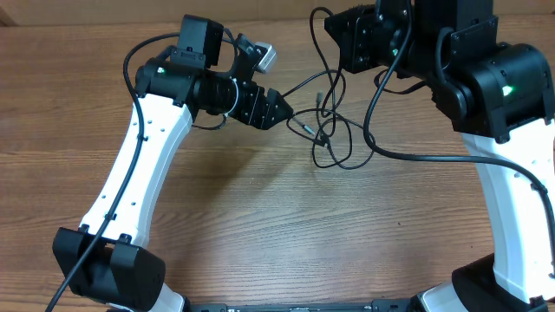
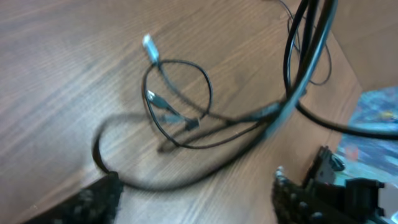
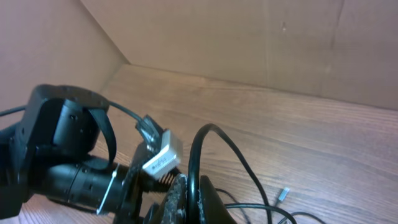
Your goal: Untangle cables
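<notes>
My right gripper pulls to the right in the overhead view next, away from the tangle (image 2: 180, 115), and the black cable will slip out of its fingers before they open.
The cables (image 1: 334, 130) lie as a loose tangle of thin black loops on the wooden table, right of centre. One strand runs up from the tangle to my right gripper (image 1: 332, 28) at the back. In the right wrist view the right gripper (image 3: 198, 193) is shut on that black strand (image 3: 205, 140), and a silver plug (image 3: 283, 195) lies on the table behind. My left gripper (image 1: 277, 109) sits just left of the tangle, high over the table. In the left wrist view its fingers (image 2: 196, 190) are wide apart, with the tangle (image 2: 180, 115) and a silver plug (image 2: 149, 45) ahead.
Thicker black arm cables (image 1: 416, 157) curve across the table right of the tangle and hang in the left wrist view (image 2: 311, 50). The left arm's camera block (image 3: 161, 155) is close to the right gripper. Cardboard walls (image 3: 249, 43) close off the back.
</notes>
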Motion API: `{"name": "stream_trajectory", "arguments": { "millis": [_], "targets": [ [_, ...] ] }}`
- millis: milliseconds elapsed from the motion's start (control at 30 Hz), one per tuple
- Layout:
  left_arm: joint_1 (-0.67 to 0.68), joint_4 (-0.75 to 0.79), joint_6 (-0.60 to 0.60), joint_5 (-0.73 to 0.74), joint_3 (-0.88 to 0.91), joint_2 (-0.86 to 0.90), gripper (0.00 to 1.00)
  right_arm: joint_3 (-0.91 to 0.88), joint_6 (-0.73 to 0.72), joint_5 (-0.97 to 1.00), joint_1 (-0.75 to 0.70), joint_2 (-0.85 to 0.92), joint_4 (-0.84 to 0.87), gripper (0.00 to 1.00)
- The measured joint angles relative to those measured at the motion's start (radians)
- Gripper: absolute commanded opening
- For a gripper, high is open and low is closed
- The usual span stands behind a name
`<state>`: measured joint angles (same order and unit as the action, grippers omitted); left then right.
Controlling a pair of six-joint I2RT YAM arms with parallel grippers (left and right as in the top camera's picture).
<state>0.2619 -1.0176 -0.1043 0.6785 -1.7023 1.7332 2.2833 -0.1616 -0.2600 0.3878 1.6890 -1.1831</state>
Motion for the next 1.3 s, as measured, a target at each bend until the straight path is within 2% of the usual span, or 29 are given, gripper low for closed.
{"name": "stream_trajectory", "arguments": {
  "millis": [167,233,267,300,367,400,567,800,933,1133,1300],
  "targets": [
    [0.0,0.05,0.003,-0.003,0.0,0.0,0.81,0.0,0.013,-0.072,0.0,0.0,-0.006,0.04],
    [0.0,0.068,0.008,-0.003,0.0,0.0,0.75,0.0,0.019,-0.108,0.0,0.0,-0.003,0.04],
    [0.001,0.074,0.011,-0.003,0.0,0.0,0.66,0.0,0.023,-0.12,0.0,0.0,0.0,0.04],
    [0.001,0.075,0.021,-0.003,0.0,0.0,0.51,0.0,0.024,-0.13,0.0,0.0,0.002,0.04],
    [0.008,0.071,0.024,-0.01,0.0,0.0,0.15,0.0,0.027,-0.143,0.0,0.0,0.002,0.04],
    [0.014,0.063,0.023,-0.02,0.0,0.0,0.04,0.0,0.029,-0.145,0.0,0.0,0.002,0.04],
    [0.033,-0.026,0.024,-0.159,0.0,0.0,0.04,0.0,0.032,-0.074,0.001,0.0,-0.026,0.04],
    [-0.067,-0.136,0.09,-0.4,0.0,0.0,0.04,0.0,-0.032,0.431,-0.01,0.0,-0.155,0.04],
    [-0.163,-0.16,0.119,-0.424,0.0,-0.002,0.04,0.0,-0.082,0.644,-0.058,0.001,-0.214,0.04],
    [-0.268,-0.177,0.137,-0.433,0.0,-0.026,0.04,0.0,-0.117,0.798,-0.167,0.003,-0.261,0.04],
    [-0.329,-0.18,0.167,-0.444,0.0,-0.047,0.04,0.0,-0.153,0.853,-0.23,0.003,-0.282,0.04]
  ]
}}
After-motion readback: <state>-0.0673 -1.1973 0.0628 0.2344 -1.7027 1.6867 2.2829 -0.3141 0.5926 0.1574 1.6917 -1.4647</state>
